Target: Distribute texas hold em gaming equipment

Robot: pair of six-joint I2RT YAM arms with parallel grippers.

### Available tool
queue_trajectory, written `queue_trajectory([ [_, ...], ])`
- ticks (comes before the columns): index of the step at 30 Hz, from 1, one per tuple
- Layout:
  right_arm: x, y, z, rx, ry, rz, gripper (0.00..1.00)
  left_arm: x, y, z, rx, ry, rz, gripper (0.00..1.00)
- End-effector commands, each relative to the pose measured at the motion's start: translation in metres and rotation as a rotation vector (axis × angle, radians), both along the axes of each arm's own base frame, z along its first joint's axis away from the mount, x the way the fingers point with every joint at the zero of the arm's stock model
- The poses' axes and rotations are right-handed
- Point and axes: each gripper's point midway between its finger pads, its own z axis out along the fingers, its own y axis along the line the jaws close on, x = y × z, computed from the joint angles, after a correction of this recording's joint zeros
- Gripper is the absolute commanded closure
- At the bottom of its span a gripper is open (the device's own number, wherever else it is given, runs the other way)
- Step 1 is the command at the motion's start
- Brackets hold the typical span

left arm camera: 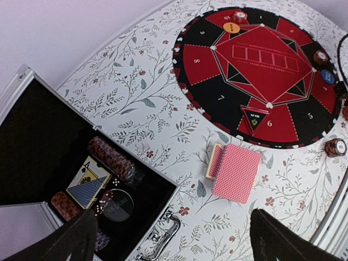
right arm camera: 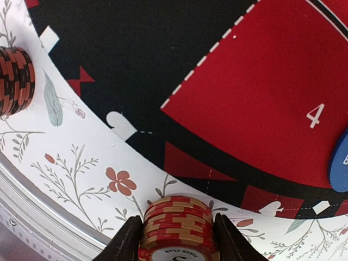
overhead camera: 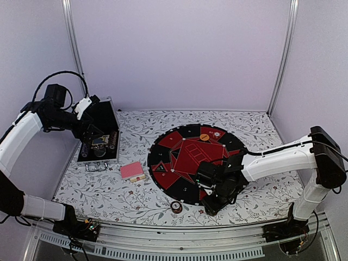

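The robot's right gripper will next lift the red-and-tan chip stack, carry it across to the left in the top view, lower it and let it go on the mat's red section beside the triangle (overhead camera: 168, 178), which has free room.
My right gripper (right arm camera: 178, 242) is shut on a red-and-tan chip stack (right arm camera: 178, 223), standing on the floral cloth just off the mat's front rim; in the top view the gripper (overhead camera: 211, 204) hides the stack. A dark red-black chip stack (right arm camera: 12, 79) stands to its left, also in the top view (overhead camera: 176, 206). A blue button (right arm camera: 340, 163) lies on the mat. My left gripper (left arm camera: 174, 242) is open and empty, hovering above the case's front corner. The pink-backed cards (left arm camera: 236, 173) lie on the cloth, with more cards (left arm camera: 215, 161) on edge beside them.
The open silver case (overhead camera: 87, 159) at the left holds chip rows (left arm camera: 111, 157), a blue-backed deck (left arm camera: 87, 187) and a clear disc (left arm camera: 117, 205). The round black-and-red mat (overhead camera: 190, 155) carries an orange button (left arm camera: 231, 27) and chip stacks (left arm camera: 321, 56). The metal table rail (right arm camera: 32, 212) runs close by.
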Motion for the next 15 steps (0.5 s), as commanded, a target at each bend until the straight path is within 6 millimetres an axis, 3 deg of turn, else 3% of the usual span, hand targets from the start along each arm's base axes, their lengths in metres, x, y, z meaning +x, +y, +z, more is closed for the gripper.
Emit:
queue_trajectory([
  [1,0.003,-0.001,0.001,-0.015,-0.017,0.007,0.57,-0.005,-0.003,0.011,0.001,-0.024,-0.011,0.0],
  [8,0.006,0.004,0.019,-0.006,-0.033,0.016,0.67,-0.004,-0.004,0.012,-0.003,-0.026,-0.015,0.0],
  [15,0.02,0.016,0.043,0.01,-0.089,0.03,0.69,-0.005,-0.005,0.012,-0.008,-0.026,-0.018,0.0],
])
